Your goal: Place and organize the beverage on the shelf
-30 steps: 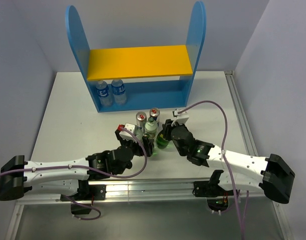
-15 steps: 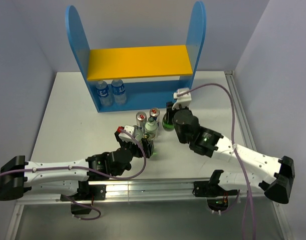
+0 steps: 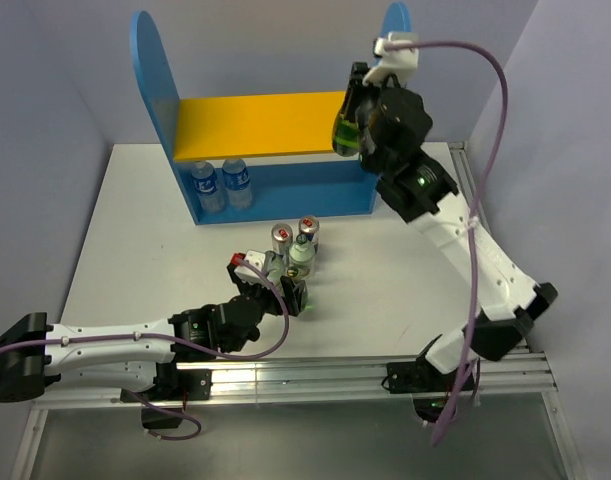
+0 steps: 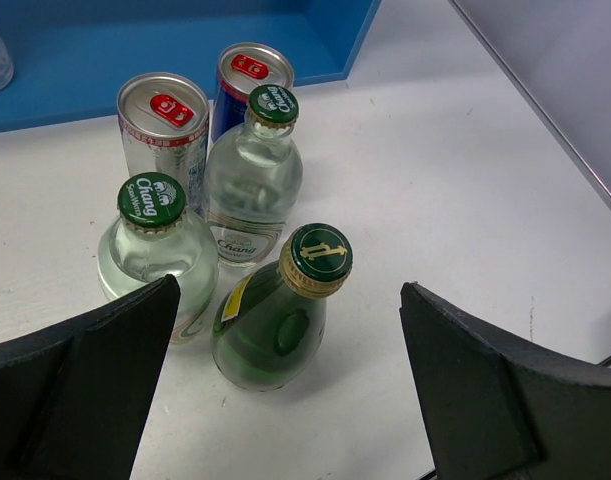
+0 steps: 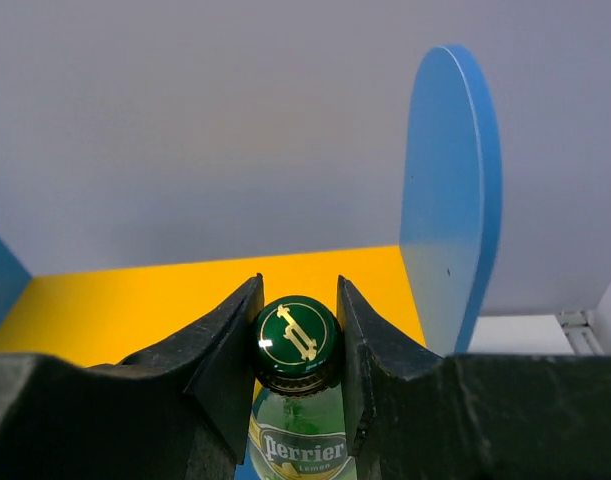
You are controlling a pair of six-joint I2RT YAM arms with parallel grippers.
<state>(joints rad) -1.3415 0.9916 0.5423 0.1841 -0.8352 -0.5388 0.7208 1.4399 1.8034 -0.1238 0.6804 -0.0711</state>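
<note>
My right gripper next takes the Perrier bottle outward over the yellow board, then lowers it beside the nearby blue panel, where the board is empty.
The shelf (image 3: 279, 122) stands at the back of the table, with a yellow upper board between two blue panels; the board (image 5: 135, 300) also shows in the right wrist view. My right gripper (image 3: 356, 106) is shut on the cap of a green Perrier bottle (image 5: 299, 425) and holds it upright in the air at the board's right end, next to the right panel (image 5: 453, 200). My left gripper (image 4: 290, 300) is open over a second green bottle (image 4: 273, 325), without touching it. Behind that bottle stand two clear Chang bottles (image 4: 251, 185) and two cans (image 4: 163, 125).
Two small water bottles (image 3: 221, 184) stand on the left of the shelf's blue base (image 3: 305, 196). The group of bottles and cans (image 3: 293, 250) sits mid-table in front of the shelf. A metal rail runs along the table's near edge (image 3: 315, 375).
My right arm has lifted the green Perrier bottle from the table beside the group up and back to the right end of the yellow board. My left arm has barely moved.
</note>
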